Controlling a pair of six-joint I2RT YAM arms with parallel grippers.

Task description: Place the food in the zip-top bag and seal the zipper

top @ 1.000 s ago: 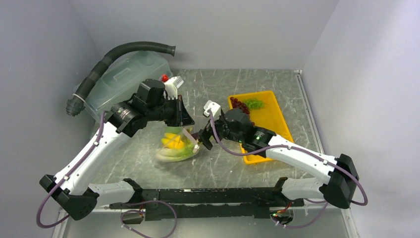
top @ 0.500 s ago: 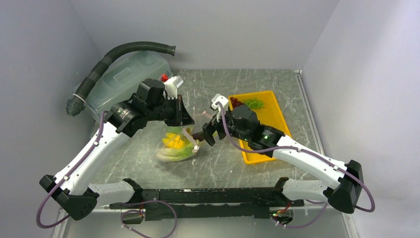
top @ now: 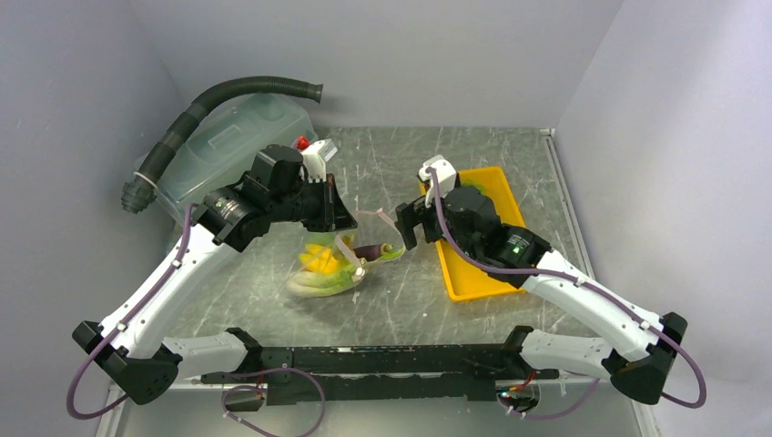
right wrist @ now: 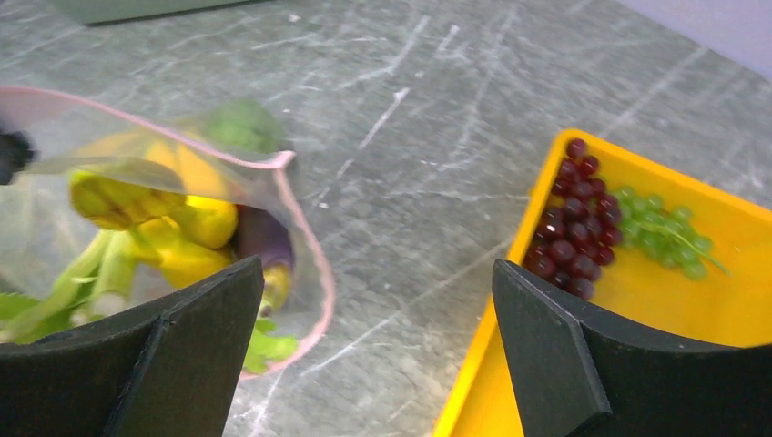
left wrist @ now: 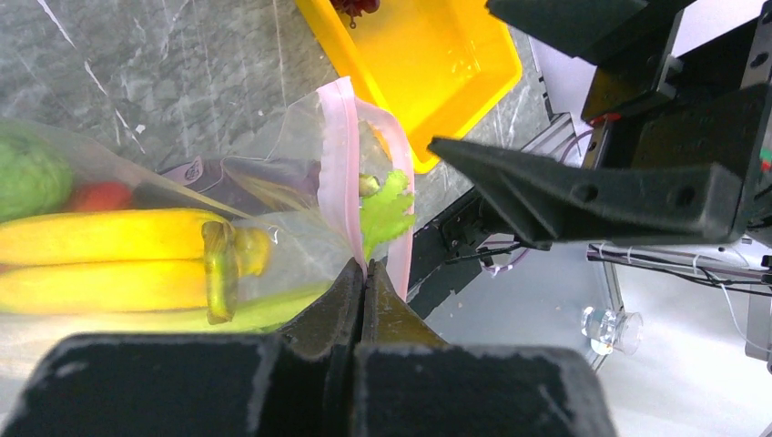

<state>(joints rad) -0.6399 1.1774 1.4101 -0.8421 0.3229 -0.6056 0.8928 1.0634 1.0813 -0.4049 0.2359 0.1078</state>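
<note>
I should next move my right gripper down and to the right in the top view, onto the middle of the dark grapes (right wrist: 579, 220). They are still outside the bag.
The clear zip-top bag (top: 332, 264) lies mid-table with bananas (left wrist: 100, 259), celery, a round green vegetable (left wrist: 32, 177), a red pepper and the eggplant (top: 371, 250) in it. My left gripper (left wrist: 365, 273) is shut on the pink zipper strip (left wrist: 339, 164) and holds the mouth up. Leafy greens (left wrist: 387, 209) stick out of the mouth. My right gripper (right wrist: 378, 346) is open and empty, above the table between the bag's mouth (right wrist: 309, 246) and the yellow tray (right wrist: 637, 346). Dark grapes (right wrist: 569, 228) and green grapes (right wrist: 660, 232) lie in the tray.
A large translucent lidded tub (top: 218, 146) with a black corrugated hose (top: 228, 96) stands at the back left. The yellow tray (top: 496, 214) sits right of centre, under my right arm. Grey walls close in the table on three sides.
My right gripper has drawn back from the bag's mouth, up and right toward the yellow tray. The eggplant now lies in the bag's mouth. My left gripper has held still.
</note>
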